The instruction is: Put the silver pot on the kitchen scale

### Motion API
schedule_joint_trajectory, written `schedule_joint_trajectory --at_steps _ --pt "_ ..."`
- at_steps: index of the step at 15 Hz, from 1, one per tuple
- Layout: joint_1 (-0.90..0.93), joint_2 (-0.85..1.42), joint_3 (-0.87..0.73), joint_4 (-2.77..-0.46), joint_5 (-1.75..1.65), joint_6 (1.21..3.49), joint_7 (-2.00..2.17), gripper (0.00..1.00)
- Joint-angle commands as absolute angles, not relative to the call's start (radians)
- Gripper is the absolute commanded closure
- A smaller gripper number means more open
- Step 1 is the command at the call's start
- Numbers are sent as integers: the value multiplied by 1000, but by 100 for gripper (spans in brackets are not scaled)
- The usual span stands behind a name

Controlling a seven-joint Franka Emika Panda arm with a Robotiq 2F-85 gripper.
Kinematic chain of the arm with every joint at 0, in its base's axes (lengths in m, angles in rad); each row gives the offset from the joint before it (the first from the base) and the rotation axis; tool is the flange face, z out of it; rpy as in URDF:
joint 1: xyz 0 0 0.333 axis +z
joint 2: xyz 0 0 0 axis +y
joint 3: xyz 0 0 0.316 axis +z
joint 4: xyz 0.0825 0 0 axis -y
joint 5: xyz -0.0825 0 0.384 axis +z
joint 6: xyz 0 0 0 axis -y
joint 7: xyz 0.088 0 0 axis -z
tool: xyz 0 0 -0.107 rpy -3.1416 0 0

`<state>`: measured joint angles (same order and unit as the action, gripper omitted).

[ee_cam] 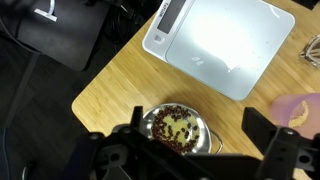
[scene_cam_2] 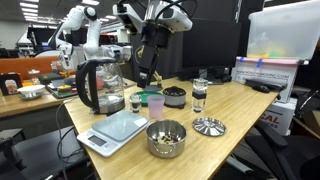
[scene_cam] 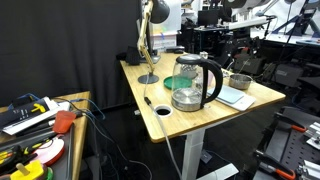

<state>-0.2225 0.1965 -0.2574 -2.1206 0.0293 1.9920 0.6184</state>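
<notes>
The silver pot's looped handle (scene_cam_2: 178, 123) (ee_cam: 217, 143) is below, between my gripper's open fingers but farther out, so my gripper needs to go down and outward next onto that handle and the pot's rim.
The silver pot (ee_cam: 178, 128) is small, round and shiny, and stands on the wooden table just to the right of the kitchen scale (ee_cam: 215, 40) in exterior view 2, a pale flat slab with rounded corners. The two are apart. Both show in both exterior views: the pot (scene_cam_2: 166, 138) (scene_cam: 240, 81) and the scale (scene_cam_2: 115, 128) (scene_cam: 235, 97). My gripper (ee_cam: 196, 120) is open and empty and hangs above the pot, with a finger on each side of it in the wrist view. In an exterior view the gripper (scene_cam_2: 144, 72) is well above the table.
A tall glass kettle (scene_cam_2: 97, 85) with a black handle stands beside the scale. A pink cup (scene_cam_2: 152, 103), a black bowl (scene_cam_2: 174, 96), a glass (scene_cam_2: 198, 95) and a metal lid (scene_cam_2: 208, 126) are nearby. The table edge (ee_cam: 95, 90) runs close to the pot.
</notes>
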Motion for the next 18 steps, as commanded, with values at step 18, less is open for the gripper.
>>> schedule_joint_trajectory --at_steps 18 --pt "-306 605 -246 -1870 277 2133 420 0"
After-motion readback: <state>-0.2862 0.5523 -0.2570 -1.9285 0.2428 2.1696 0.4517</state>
